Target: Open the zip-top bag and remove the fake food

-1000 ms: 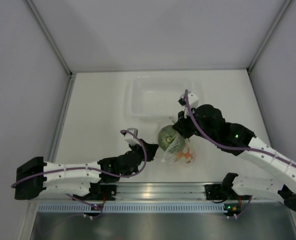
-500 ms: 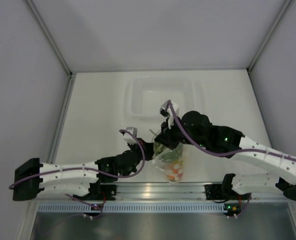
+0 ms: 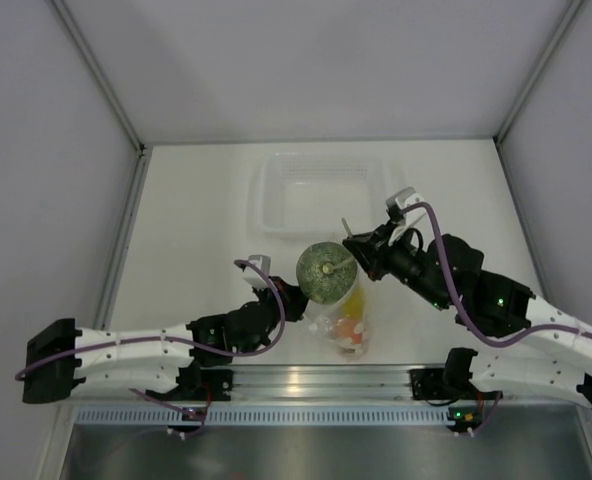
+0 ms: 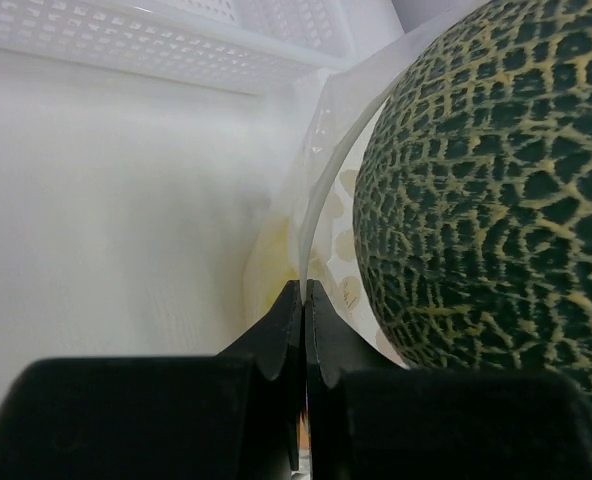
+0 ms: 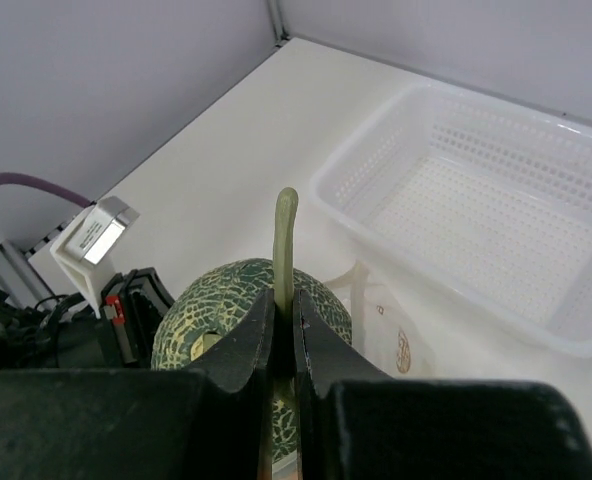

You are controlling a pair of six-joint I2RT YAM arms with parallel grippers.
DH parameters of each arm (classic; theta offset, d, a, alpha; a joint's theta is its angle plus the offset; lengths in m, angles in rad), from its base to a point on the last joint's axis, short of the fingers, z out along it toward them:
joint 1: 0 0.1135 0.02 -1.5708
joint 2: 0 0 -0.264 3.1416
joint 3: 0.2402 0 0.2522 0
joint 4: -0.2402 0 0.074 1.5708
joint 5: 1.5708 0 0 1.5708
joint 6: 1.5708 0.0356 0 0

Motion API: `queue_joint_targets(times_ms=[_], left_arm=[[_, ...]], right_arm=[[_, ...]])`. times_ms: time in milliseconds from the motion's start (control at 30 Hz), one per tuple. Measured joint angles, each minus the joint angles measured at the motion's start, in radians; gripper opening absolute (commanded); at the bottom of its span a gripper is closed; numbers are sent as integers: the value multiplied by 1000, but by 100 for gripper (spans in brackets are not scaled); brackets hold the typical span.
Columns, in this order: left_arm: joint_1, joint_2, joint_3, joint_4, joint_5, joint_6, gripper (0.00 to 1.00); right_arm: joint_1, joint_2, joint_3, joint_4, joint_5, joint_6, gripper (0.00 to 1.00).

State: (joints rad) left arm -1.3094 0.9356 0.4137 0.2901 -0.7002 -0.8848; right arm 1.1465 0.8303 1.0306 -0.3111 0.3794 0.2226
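The robot's right gripper should carry the melon (image 3: 323, 272) by its stem outward and down into the clear perforated tub and release it there, since the tub is empty.
The mottled green melon (image 3: 323, 272) hangs by its thin stem (image 5: 287, 240), with my right gripper (image 3: 357, 247) shut on that stem (image 5: 284, 318). It is at the open mouth of the zip-top bag (image 3: 343, 322); whether it is fully clear of the plastic I cannot tell. An orange-red and yellow print with pale dots (image 3: 348, 327) shows on the bag lower down. My left gripper (image 3: 294, 300) is shut on the bag's rim (image 4: 321, 195), its jaws (image 4: 304, 290) pinching the thin plastic just left of the melon (image 4: 496, 180).
The rigid clear perforated tub (image 3: 266, 195) stands behind the bag, close to the melon; its near wall (image 5: 376, 215) shows in the right wrist view and its edge (image 4: 176, 40) in the left. Grey walls close in the table on three sides.
My right arm has risen, drawing the melon up by its stem from inside the bag to the bag's mouth. The left gripper has held the rim almost still.
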Motion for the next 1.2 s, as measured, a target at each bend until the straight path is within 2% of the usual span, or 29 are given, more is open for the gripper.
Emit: queue_joint_targets(times_ms=[167,333,433,600,933,1200], left_arm=[[0,0,-11,2,-11,-12,0],[0,-2,-39,1,-42,-34,0],[0,-13,-64,-2,-58,-43,0],[0,-37,-80,-8,-65,-51,0],[0,-130,-82,-20,-69,-50,0],[0,-148,-82,-32,-72,-9,0]], right_arm=[[-3,23,15,22,48,-11,0],[-57,119,200,-56,37,-22,0],[-141,157,301,-85,-13,-21,0],[-362,222,409,-123,-153,-34,0],[-642,439,422,-117,-328,-70,0],[-665,700,421,25,-362,-64,0]])
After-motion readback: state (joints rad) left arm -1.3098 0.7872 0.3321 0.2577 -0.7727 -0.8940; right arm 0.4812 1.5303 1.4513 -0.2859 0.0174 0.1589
